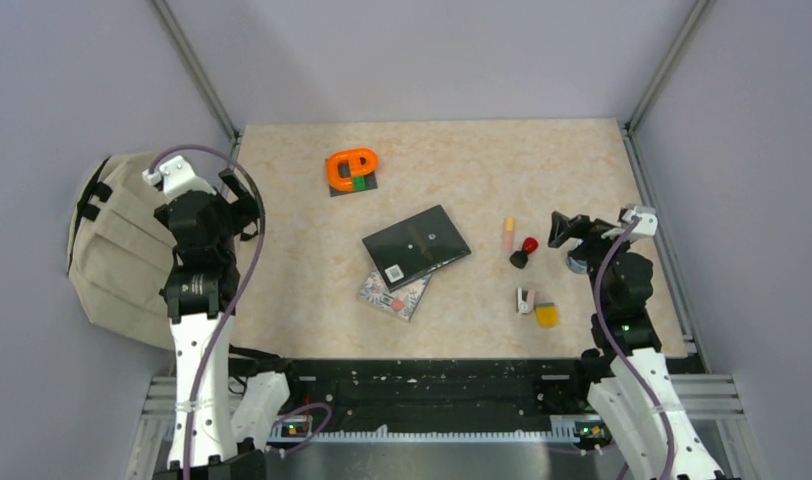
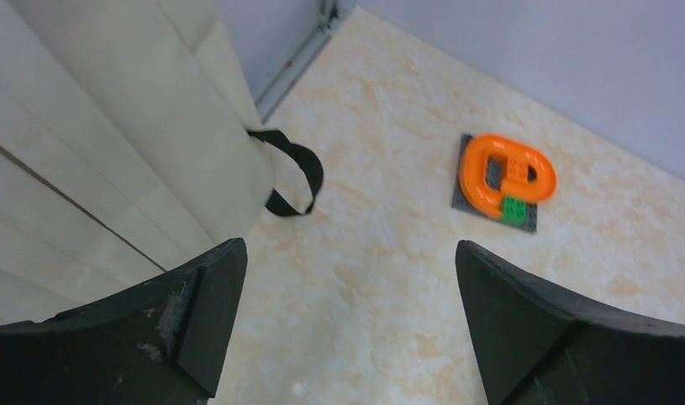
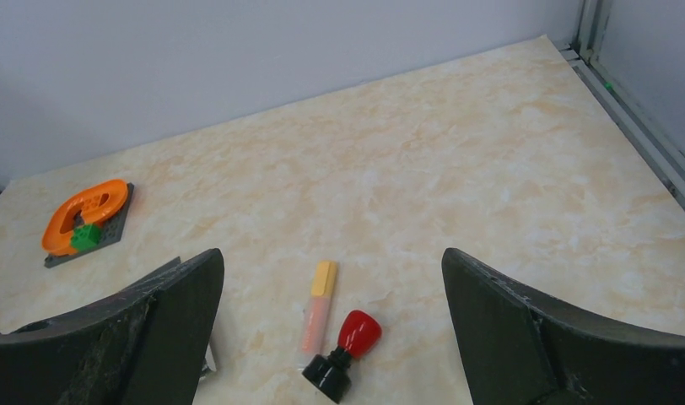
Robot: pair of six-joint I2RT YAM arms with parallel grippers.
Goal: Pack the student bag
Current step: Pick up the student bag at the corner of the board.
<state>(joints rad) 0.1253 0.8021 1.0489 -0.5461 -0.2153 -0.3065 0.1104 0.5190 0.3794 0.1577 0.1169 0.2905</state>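
My left gripper hovers over bare tabletop. It turns and swings left in the top view next, onto the fabric by the bag's black straps (image 1: 102,201).
The student bag (image 1: 120,250) is a large beige fabric backpack with black straps, standing on the table at the left edge. In the left wrist view the student bag (image 2: 111,135) fills the upper left, with a black strap loop (image 2: 295,179) resting on the table. My left gripper (image 1: 240,200) (image 2: 349,245) hovers open beside the bag, over bare tabletop. My right gripper (image 1: 565,231) (image 3: 331,253) stands open at the right. Below it lie a pink marker with a yellow cap (image 3: 318,305) and a red-and-black stamp (image 3: 343,354).
An orange toy on a grey baseplate (image 1: 352,170) sits at the back. A black notebook (image 1: 416,244) lies mid-table, overlapping a patterned booklet (image 1: 394,295). The marker (image 1: 508,234), the stamp (image 1: 523,252), a small white clip (image 1: 525,299) and a yellow block (image 1: 547,315) lie at the right.
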